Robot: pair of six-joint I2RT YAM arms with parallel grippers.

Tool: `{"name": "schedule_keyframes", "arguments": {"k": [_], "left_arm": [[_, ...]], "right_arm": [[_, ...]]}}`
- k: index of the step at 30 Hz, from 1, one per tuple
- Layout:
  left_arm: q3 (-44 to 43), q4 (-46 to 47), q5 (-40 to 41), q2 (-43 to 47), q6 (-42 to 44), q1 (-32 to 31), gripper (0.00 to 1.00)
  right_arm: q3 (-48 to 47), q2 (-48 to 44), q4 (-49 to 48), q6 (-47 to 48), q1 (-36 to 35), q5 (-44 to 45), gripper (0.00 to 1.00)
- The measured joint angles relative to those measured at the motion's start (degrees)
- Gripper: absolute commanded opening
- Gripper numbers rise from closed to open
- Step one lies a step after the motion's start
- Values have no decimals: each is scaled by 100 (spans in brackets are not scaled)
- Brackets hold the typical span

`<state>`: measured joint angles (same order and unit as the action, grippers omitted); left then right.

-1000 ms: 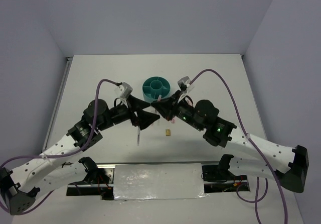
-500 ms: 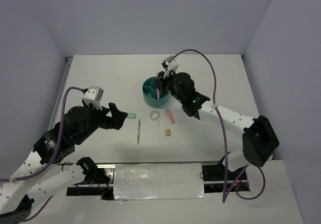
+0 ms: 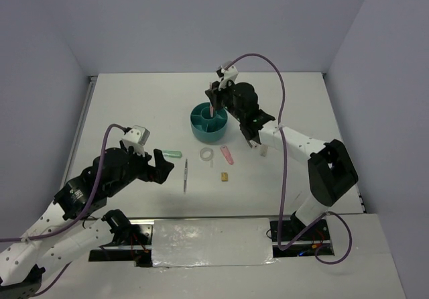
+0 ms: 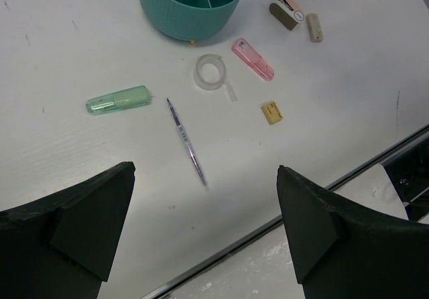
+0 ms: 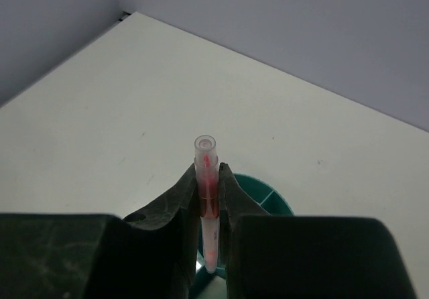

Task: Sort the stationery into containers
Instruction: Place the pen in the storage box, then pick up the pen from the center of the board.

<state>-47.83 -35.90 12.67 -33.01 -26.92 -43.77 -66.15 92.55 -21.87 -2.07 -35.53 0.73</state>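
I need to move my left gripper down and to the right in the top view, around the thin dark pen's middle [image 3: 186,177] [image 4: 189,149], because there is bare table on both sides of it.
The round teal organiser [image 3: 209,123] stands mid-table. My right gripper [image 3: 214,102] is shut on the pink-red pen [image 3: 212,112] and holds it upright over the organiser's cup. In the right wrist view the pen [image 5: 205,149] stands between the fingers [image 5: 181,192], above the organiser [image 5: 271,200]. My left gripper [image 3: 164,164] is open and empty, above the table to the near left of the items. Below it lie the mint-green capsule [image 4: 118,100], thin dark pen [image 4: 186,141], tape ring [image 4: 210,72], pink eraser [image 4: 253,59] and yellow block [image 4: 271,112].
A pink-white piece [image 4: 289,11] and a beige piece [image 4: 314,27] lie right of the organiser [image 4: 194,4]. The table's near edge with a metal strip [image 4: 322,188] runs just beyond the yellow block. Grey walls close in the table on three sides.
My right gripper has carried the pink-red pen down and back until it is over the organiser. My left arm has pulled back to the left, away from the items.
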Motion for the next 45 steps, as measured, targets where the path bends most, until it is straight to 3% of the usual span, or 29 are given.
{"name": "schedule_keyframes", "arguments": {"k": [11, 30, 31, 34, 35, 40, 45], "left_arm": [[0, 26, -105, 70, 4, 0, 99], [-2, 33, -9, 66, -101, 0, 99], [0, 35, 20, 0, -197, 0, 99], [61, 120, 55, -330, -514, 0, 99], [170, 254, 55, -487, -658, 0, 99], [863, 671, -13, -1287, -1196, -2, 99], [1045, 922, -9, -2341, -1502, -4, 94]], "right_arm": [[-586, 684, -122, -37, 144, -188, 1], [557, 682, -772, -472, 166, -678, 53], [595, 605, -750, -481, 164, -695, 53], [667, 236, -660, -518, 136, -645, 93], [675, 31, -577, -540, 111, -570, 100], [667, -1290, 175, -774, 2, -87, 99], [595, -2599, 1596, -1217, -61, 225, 98]]}}
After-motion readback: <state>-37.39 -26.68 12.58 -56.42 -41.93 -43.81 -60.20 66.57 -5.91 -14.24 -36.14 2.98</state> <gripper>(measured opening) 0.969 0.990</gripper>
